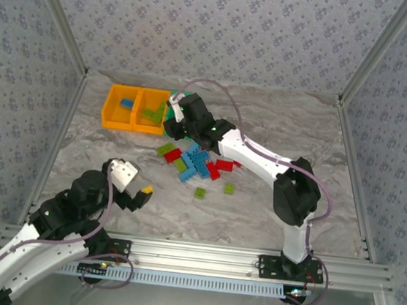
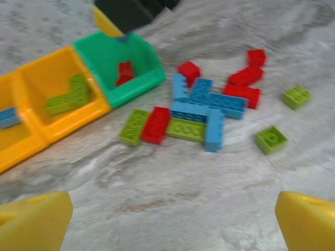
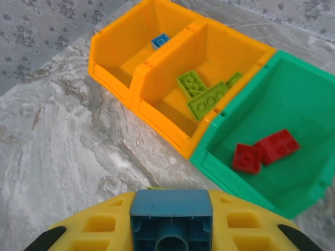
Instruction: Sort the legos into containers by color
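The robot's right gripper needs to move next past the middle orange bin (image 3: 162, 102) and over the end orange bin (image 3: 134, 55) and release the blue lego, since a blue lego already lies there.
My right gripper (image 3: 171, 226) is shut on a blue lego (image 3: 171, 212) and hovers just in front of the containers, near the green bin's corner (image 1: 174, 116). The left orange bin (image 3: 112, 52) holds one blue brick (image 3: 160, 40). Three lime bricks (image 3: 201, 94) lie in the middle orange bin (image 3: 162, 102), and two red bricks (image 3: 264, 151) in the green bin (image 3: 298, 94). Several red, blue and lime legos (image 1: 198, 163) lie in a loose pile on the table. My left gripper (image 1: 142, 193) stands open above bare table, short of the pile (image 2: 204, 110).
Two lime bricks (image 1: 200, 193) (image 1: 229, 188) lie apart at the near side of the pile. Patterned walls and metal rails close in the table on three sides. The marbled tabletop (image 2: 172, 198) under my left gripper is bare.
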{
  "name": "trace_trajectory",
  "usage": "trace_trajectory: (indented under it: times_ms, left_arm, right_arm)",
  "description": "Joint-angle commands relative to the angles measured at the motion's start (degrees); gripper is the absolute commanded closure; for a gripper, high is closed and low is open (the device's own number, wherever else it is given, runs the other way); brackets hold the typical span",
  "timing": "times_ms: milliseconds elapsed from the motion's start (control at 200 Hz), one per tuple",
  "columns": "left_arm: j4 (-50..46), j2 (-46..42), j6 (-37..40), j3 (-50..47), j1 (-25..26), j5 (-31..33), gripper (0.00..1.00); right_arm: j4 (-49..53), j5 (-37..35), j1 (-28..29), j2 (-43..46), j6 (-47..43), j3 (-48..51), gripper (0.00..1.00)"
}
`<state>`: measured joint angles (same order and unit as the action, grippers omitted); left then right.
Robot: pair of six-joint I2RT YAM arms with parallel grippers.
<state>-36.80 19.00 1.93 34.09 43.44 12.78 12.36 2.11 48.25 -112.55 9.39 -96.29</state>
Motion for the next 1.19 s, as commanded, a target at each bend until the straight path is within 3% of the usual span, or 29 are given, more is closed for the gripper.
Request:
trace_trajectory:
  times_ms: [0,150,270,405,515,690,775,914,1054,1099,1189]
  left_arm:
    - [-0.4,-0.3,-4.0,2.5,-3.7,9.0,0.01]
    - [-1.3,2.4,-7.2,4.8,-12.0,9.1,0.01]
    - [0.3,3.5,-8.1,5.3,-19.6,5.3,0.01]
    - [0.0,2.8,-8.4,5.0,-26.3,6.6,0.01]
    - [-0.6,1.5,-9.1,4.9,-27.4,10.7,0.01]
    - [-0.8,1.2,-9.3,4.8,-27.7,11.0,0.01]
    - [-0.8,1.2,-9.3,4.8,-27.6,10.3,0.01]
    - [-0.8,1.2,-9.1,4.5,-27.7,9.8,0.01]
    - [-0.9,1.2,-9.1,4.5,-27.7,9.9,0.01]
    - [-0.9,1.2,-9.0,4.5,-27.7,10.0,0.01]
    - [-0.7,1.1,-8.8,4.2,-27.7,10.0,0.01]
  right_arm:
    - [-3.2,6.4,0.5,-2.0,3.6,-3.5,0.81]
    - [-8.4,10.1,1.0,-5.0,5.5,-6.0,0.80]
    - [-13.5,8.7,2.1,-10.8,5.2,-10.3,0.80]
    - [-13.8,8.6,2.8,-21.1,4.9,-22.7,0.80]
    - [-12.5,7.9,2.8,-30.9,5.0,-35.7,0.81]
    - [-13.9,6.4,3.2,-44.6,3.1,-54.3,0.82]
    - [-20.3,4.9,3.7,-47.6,0.6,-55.8,0.83]
    - [-30.5,-0.9,5.4,-50.9,-5.6,-56.5,0.75]
    - [-31.2,-3.3,5.0,-57.3,-4.8,-65.1,0.76]
    - [-31.9,-3.8,4.5,-57.7,-3.2,-64.8,0.65]
    - [-30.6,-3.3,3.5,-57.6,-0.6,-64.5,0.26]
